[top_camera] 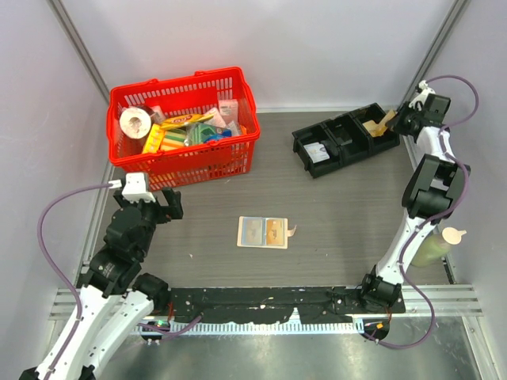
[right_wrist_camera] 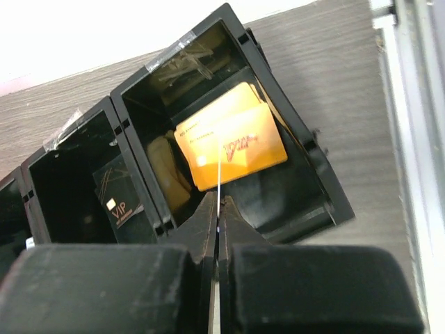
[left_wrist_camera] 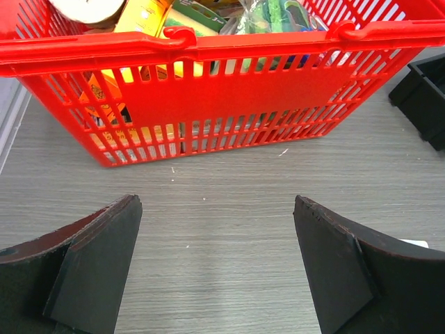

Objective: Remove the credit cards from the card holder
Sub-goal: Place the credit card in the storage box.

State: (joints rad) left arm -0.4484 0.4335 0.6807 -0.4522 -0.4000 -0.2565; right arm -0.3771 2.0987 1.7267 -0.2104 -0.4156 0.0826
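Note:
My right gripper holds the thin card. Next I will move the card slightly down and to the left in the top view, into the black tray's section with the yellow-orange cards.
The tan card holder [top_camera: 263,232] lies open and flat at the table's middle, its tab pointing right; an orange shape shows in its right sleeve. My right gripper [top_camera: 394,120] [right_wrist_camera: 219,202] hangs over the right compartment of the black tray [top_camera: 346,140] and is shut on a thin credit card [right_wrist_camera: 220,170], seen edge-on as a pale line. Two yellow-orange credit cards [right_wrist_camera: 233,142] lie in that compartment below it. A black VIP card [right_wrist_camera: 118,203] sits in the middle compartment. My left gripper [top_camera: 164,203] [left_wrist_camera: 217,209] is open and empty over bare table, just in front of the basket.
A red basket [top_camera: 184,162] [left_wrist_camera: 229,104] full of packets and a tape roll stands at the back left, close ahead of my left fingers. A pale green bottle [top_camera: 434,247] stands by the right arm. Metal rails edge the table.

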